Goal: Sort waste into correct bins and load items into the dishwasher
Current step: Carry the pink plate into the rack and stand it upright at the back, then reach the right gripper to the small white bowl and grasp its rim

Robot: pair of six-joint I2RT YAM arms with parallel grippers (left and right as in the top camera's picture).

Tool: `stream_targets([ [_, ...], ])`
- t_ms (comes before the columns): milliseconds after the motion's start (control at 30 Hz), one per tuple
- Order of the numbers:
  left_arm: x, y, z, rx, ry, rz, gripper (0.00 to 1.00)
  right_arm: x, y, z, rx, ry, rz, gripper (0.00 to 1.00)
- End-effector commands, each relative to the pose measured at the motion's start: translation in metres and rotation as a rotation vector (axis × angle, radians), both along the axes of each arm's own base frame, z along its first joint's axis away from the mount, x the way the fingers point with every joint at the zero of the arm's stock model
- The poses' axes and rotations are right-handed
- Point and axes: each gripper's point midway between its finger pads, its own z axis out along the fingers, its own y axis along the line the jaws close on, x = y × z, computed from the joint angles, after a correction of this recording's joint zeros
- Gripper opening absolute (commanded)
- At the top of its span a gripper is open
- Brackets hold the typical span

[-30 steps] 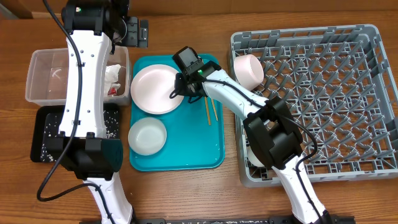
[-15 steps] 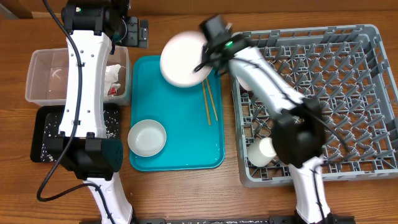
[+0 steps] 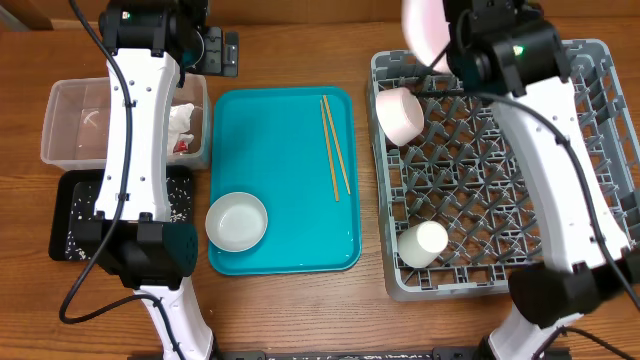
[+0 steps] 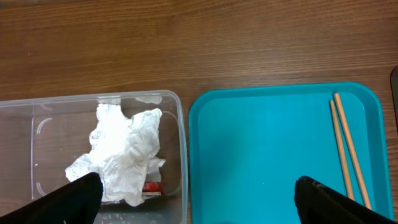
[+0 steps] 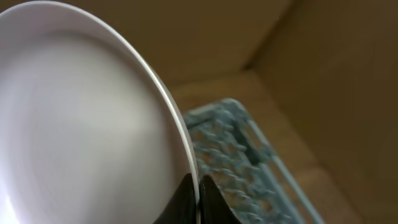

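My right gripper should lower the tilted plate into the grey rack's empty slots beside the bowl, then release the plate's rim.
My right gripper (image 5: 198, 186) is shut on the rim of the round white plate (image 5: 81, 118), which I hold tilted above the back left corner of the grey dish rack (image 3: 600, 60); the plate shows at the top of the overhead view (image 3: 425, 30). A bowl (image 3: 398, 112) and a small cup (image 3: 420, 242) sit in the rack. A white bowl (image 3: 237, 221) and the chopsticks (image 3: 334, 147) lie on the teal tray (image 3: 285, 130). My left gripper (image 4: 199, 196) is open above the clear tub (image 4: 25, 155), which holds the crumpled napkin (image 4: 121, 152) and red wrapper (image 4: 152, 186).
The black tray (image 3: 65, 215) with scattered rice grains sits in front of the clear tub (image 3: 75, 125) at the left. The left arm stretches over both. Bare wooden table lies along the front edge.
My right gripper lifted the plate off the teal tray and carried it right and back, to above the rack's back left corner. The left arm has not moved.
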Motion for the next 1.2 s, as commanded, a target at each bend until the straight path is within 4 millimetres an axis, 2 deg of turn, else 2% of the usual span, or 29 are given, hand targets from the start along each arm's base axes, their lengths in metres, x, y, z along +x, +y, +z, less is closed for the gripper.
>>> stream_targets([
  [0,0.0,0.001,0.014,0.012,-0.036,-0.008,1.0,-0.004,-0.025,-0.024,-0.211,0.088,-0.122,0.04],
  [167,0.0,0.001,0.014,0.012,-0.036,-0.008,1.0,-0.01,-0.038,-0.047,-0.341,0.131,-0.192,0.04],
  [300,0.0,0.001,0.014,0.012,-0.036,-0.008,1.0,-0.007,-0.037,-0.075,-0.361,0.167,-0.177,0.04],
  [433,0.0,0.001,0.014,0.012,-0.036,-0.008,1.0,-0.006,-0.032,-0.11,-0.329,0.212,-0.139,0.04],
  [567,0.0,0.001,0.014,0.012,-0.036,-0.008,1.0,-0.003,-0.02,-0.132,-0.241,0.244,-0.071,0.04],
  [600,0.0,0.001,0.014,0.012,-0.036,-0.008,1.0,-0.002,-0.016,-0.135,-0.222,0.248,-0.057,0.07],
  [633,0.0,0.001,0.014,0.012,-0.036,-0.008,1.0,-0.002,-0.014,-0.136,-0.214,0.25,-0.048,0.15],
  [667,0.0,0.001,0.014,0.012,-0.036,-0.008,1.0,-0.001,-0.012,-0.136,-0.209,0.248,-0.045,0.26],
  [767,0.0,0.001,0.014,0.012,-0.036,-0.008,1.0,-0.001,-0.008,-0.136,-0.191,0.237,-0.038,0.7],
  [800,0.0,0.001,0.014,0.012,-0.036,-0.008,1.0,-0.001,-0.006,-0.134,-0.172,0.224,-0.039,0.81],
  [833,0.0,0.001,0.014,0.012,-0.036,-0.008,1.0,-0.001,-0.004,-0.131,-0.149,0.215,-0.033,0.87],
  [900,0.0,0.001,0.014,0.012,-0.036,-0.008,1.0,-0.001,0.004,-0.122,-0.084,0.204,0.007,0.9],
  [1000,0.0,0.001,0.014,0.012,-0.036,-0.008,1.0,-0.001,0.024,-0.098,0.057,0.172,0.1,0.91],
  [1100,0.0,0.001,0.014,0.012,-0.036,-0.008,1.0,-0.002,0.059,-0.067,0.258,0.124,0.256,0.91],
  [1167,0.0,0.001,0.014,0.012,-0.036,-0.008,1.0,-0.006,0.095,-0.05,0.424,0.112,0.415,0.9],
])
